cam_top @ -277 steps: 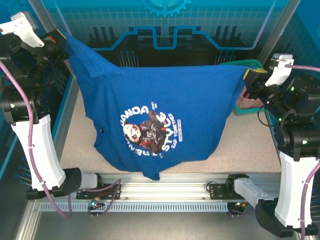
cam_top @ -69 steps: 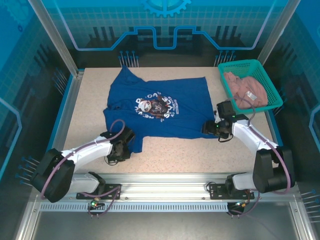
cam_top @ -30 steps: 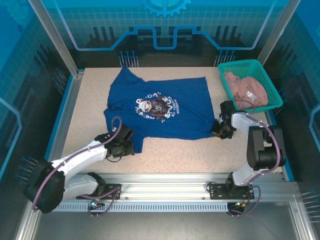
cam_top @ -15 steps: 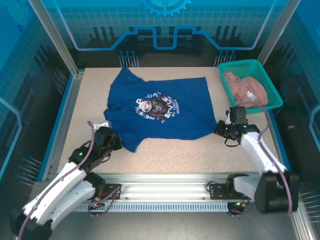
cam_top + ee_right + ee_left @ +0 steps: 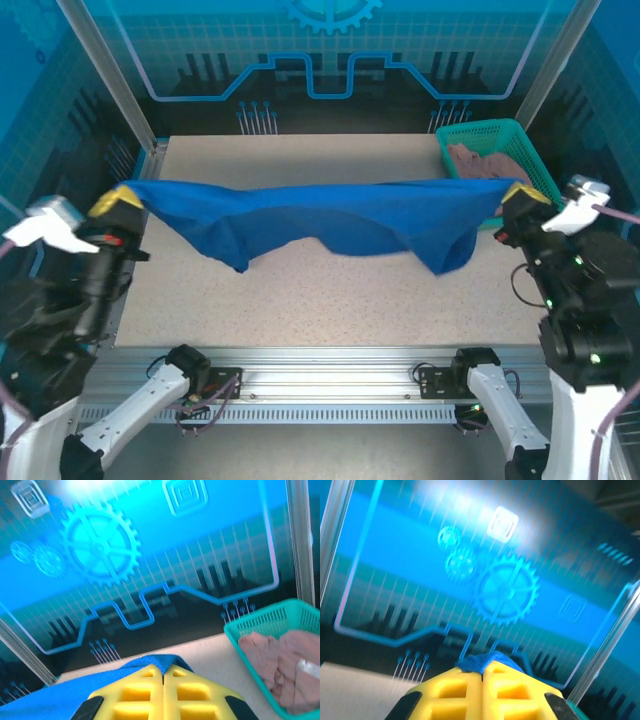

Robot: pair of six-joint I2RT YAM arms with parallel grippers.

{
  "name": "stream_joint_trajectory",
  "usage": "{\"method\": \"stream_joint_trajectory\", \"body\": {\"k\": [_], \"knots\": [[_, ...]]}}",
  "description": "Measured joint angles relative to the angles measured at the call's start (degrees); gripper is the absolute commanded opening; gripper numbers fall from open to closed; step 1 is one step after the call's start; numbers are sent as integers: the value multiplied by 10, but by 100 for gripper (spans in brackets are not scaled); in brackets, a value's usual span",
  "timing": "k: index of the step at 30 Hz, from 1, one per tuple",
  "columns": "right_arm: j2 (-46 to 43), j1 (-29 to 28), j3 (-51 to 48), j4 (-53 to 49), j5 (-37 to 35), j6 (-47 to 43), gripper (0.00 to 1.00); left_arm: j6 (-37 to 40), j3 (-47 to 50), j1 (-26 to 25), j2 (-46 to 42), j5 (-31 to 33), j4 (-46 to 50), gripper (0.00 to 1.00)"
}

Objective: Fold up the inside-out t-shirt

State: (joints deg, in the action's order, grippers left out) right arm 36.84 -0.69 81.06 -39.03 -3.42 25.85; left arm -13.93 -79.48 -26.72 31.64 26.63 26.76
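The shirt hangs sagging between both grippers, so next I will swing my right gripper outward and partway down toward the far side of the table and release the shirt's corner while still well above the tabletop.
The t-shirt (image 5: 320, 218), royal blue, hangs stretched across the table between both arms, sagging in the middle with flaps drooping at left and right. My left gripper (image 5: 122, 198) is raised at the left edge, its yellow fingers shut on a shirt corner (image 5: 487, 661). My right gripper (image 5: 520, 195) is raised at the right edge, shut on the other corner (image 5: 160, 661). The plain blue face shows from above; the printed graphic is hidden.
A teal basket (image 5: 520, 145) with a pinkish-beige garment (image 5: 478, 160) stands at the back right, just behind the right gripper; the basket (image 5: 260, 630) is also in the right wrist view. The speckled tabletop (image 5: 330, 300) lies bare below the shirt. Blue enclosure walls surround the table.
Both arms have lifted from the table, raising the shirt off the surface and stretching it between them. Earlier it lay flat with the print up.
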Motion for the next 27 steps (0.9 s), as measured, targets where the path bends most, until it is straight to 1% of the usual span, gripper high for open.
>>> {"method": "stream_joint_trajectory", "body": {"k": [5,10,13,16,17,19,21,22,24,26,27], "knots": [[2,0,107,-50,-3,-20,0,59,-145,1,59,-10,13,0],[27,0,198,-83,-1,-45,0,131,-271,1,153,-7,15,0],[50,0,221,-86,2,-60,0,190,-327,1,221,17,10,0],[84,0,216,-83,9,-69,0,249,-354,7,288,46,-6,0],[100,0,208,-77,11,-71,0,261,-361,25,315,46,-9,0],[139,0,184,-53,13,-73,0,254,-381,103,372,18,-5,0],[197,-1,153,-15,12,-75,0,232,-391,185,442,-8,-7,0],[233,-3,142,5,10,-75,0,226,-394,211,480,-17,-10,0],[334,-8,137,45,2,-75,1,214,-408,238,564,-35,-22,0],[479,-16,172,78,-13,-76,6,205,-458,250,689,-54,-27,1],[551,-19,200,92,-20,-77,9,200,-495,251,757,-64,-28,7]]}}
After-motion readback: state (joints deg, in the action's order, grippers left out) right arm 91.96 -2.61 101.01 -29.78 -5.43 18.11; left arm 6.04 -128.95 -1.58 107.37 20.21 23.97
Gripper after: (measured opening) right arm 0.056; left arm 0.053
